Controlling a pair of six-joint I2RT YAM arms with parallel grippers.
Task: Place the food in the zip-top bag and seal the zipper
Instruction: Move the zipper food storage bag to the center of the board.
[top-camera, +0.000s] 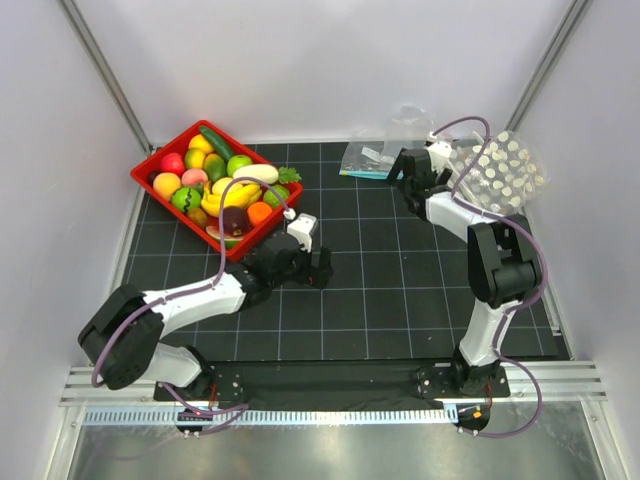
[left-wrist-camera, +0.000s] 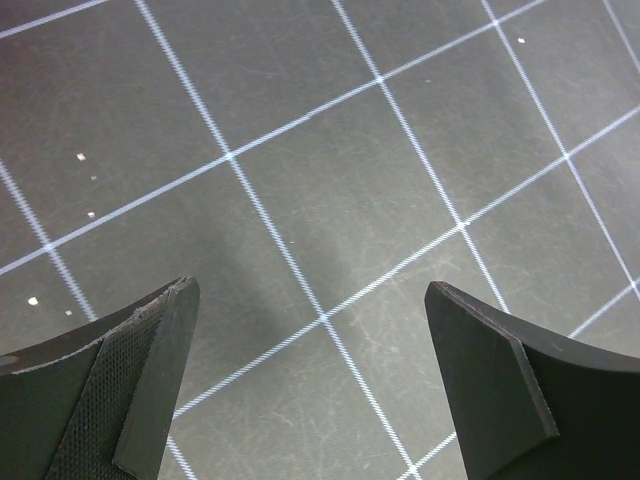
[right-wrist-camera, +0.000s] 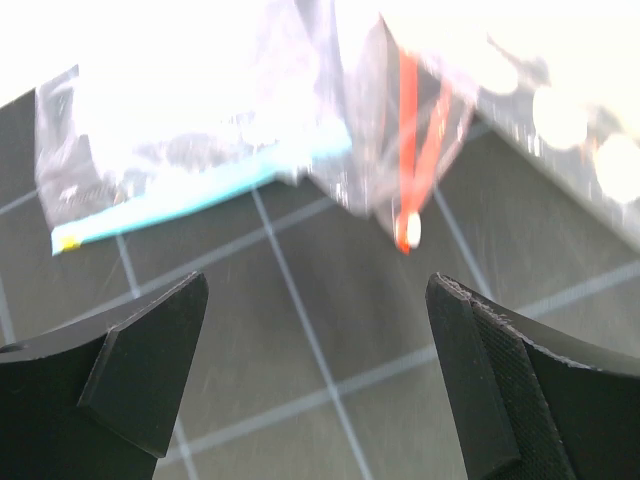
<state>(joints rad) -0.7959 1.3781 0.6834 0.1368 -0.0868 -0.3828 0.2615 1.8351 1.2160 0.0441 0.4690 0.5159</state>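
My open right gripper moves down and eases outward over the zip-top bag's near corner (right-wrist-camera: 374, 203) beside the orange-red zipper (right-wrist-camera: 408, 140) next, because that film juts toward my fingertips.
The food (top-camera: 222, 188), glossy toy fruits and vegetables, fills a red basket (top-camera: 158, 153) at the back left. The zip-top bag (top-camera: 405, 125) stands crumpled at the back, right of centre. Its orange-red zipper (right-wrist-camera: 408, 140) shows blurred in the right wrist view, hanging just beyond my right gripper (right-wrist-camera: 318, 281). That gripper (top-camera: 402, 172) is open and empty, close in front of the bag. My left gripper (top-camera: 318, 268) hovers open over the bare mat near the basket's front corner. Between its fingers (left-wrist-camera: 160, 380) I see only grid lines, and the left gripper (left-wrist-camera: 310, 288) holds nothing.
A flat clear bag with a teal strip (right-wrist-camera: 200, 195) lies left of the zip-top bag (right-wrist-camera: 370, 120). A white-dotted bag (top-camera: 505, 170) sits at the back right, beside the right arm. White walls close in the black gridded mat (top-camera: 380, 290) on three sides.
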